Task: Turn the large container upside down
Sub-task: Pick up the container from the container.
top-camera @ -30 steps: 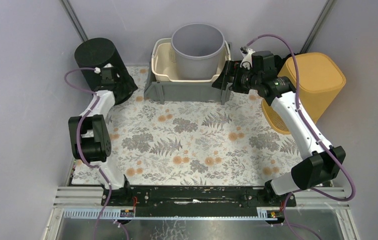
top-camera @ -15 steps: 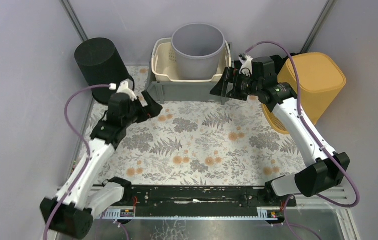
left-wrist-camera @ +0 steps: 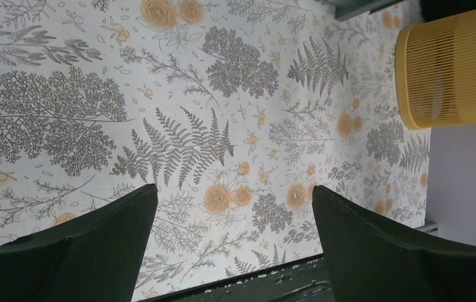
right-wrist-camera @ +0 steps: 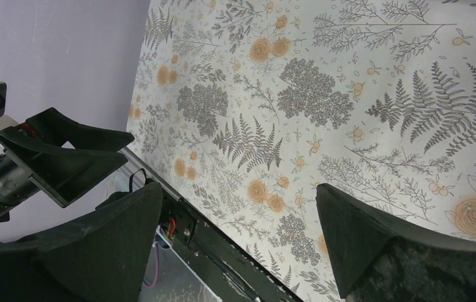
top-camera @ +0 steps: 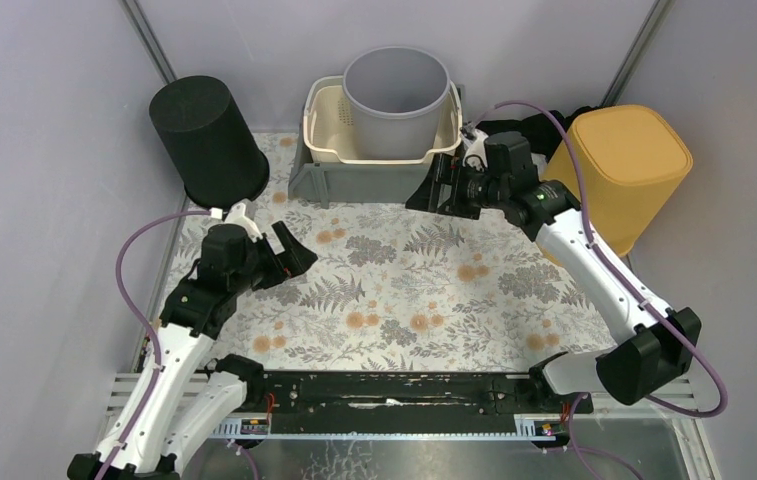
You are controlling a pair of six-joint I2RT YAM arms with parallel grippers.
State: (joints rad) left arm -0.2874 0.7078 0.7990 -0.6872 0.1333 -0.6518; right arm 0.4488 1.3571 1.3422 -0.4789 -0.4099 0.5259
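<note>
The right gripper moves outward past the bin's near side onto the grey bucket's rim [top-camera: 445, 97] nearest the yellow container next, because it stands clear above the basket [top-camera: 326, 125].
A black container [top-camera: 206, 140] stands upside down at the back left. A yellow ribbed container [top-camera: 624, 165] stands upside down at the right; it also shows in the left wrist view [left-wrist-camera: 455, 69]. A grey bucket [top-camera: 396, 100] stands upright inside a beige basket [top-camera: 326, 125] in a grey bin [top-camera: 374, 185] at the back. My left gripper [top-camera: 289, 255] is open and empty over the mat, front-right of the black container [left-wrist-camera: 235, 195]. My right gripper [top-camera: 432, 190] is open and empty just in front of the bin's right end [right-wrist-camera: 238, 189].
A floral mat [top-camera: 394, 290] covers the table. Purple walls close in on both sides and behind. A black rail [top-camera: 384, 390] runs along the near edge. The left gripper [right-wrist-camera: 65, 157] shows in the right wrist view.
My left arm has swung away from the black container and come forward over the mat. My right gripper has moved left and a little forward, off the bin's right end.
</note>
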